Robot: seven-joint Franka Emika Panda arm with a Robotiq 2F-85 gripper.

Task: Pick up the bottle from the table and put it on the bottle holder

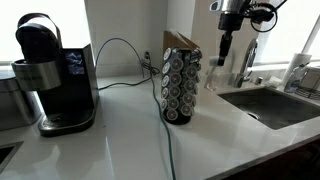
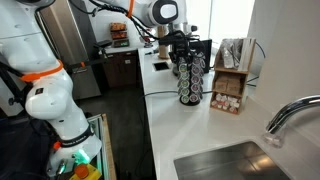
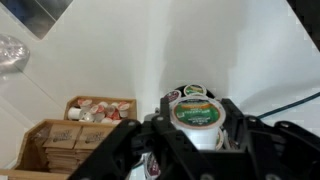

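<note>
My gripper moves toward the pod holder's top pods next and releases the coffee pod there, since a gap still shows between the held coffee pod (image 3: pixel 195 114) and the rack.
My gripper (image 3: pixel 196 128) is shut on the coffee pod, a small cup with a green label lid and a pale body. I hold it just above the pod holder (image 3: pixel 189 93), whose top pods show right behind and below the cup. The holder is a dark tower rack with silvery pod faces and a dark top, seen in both exterior views (image 1: pixel 182 82) (image 2: pixel 190 80). In an exterior view my gripper (image 2: pixel 183 45) hangs directly over the rack. In an exterior view the gripper (image 1: pixel 227 45) appears above and to the right of it.
A black coffee machine (image 1: pixel 50 75) stands on the white counter with a cable (image 1: pixel 170 150) running past the rack. A sink (image 1: pixel 275 105) with a faucet (image 2: pixel 290 115) lies nearby. A wooden box of sachets and creamers (image 3: pixel 75 130) (image 2: pixel 228 88) stands beside the rack.
</note>
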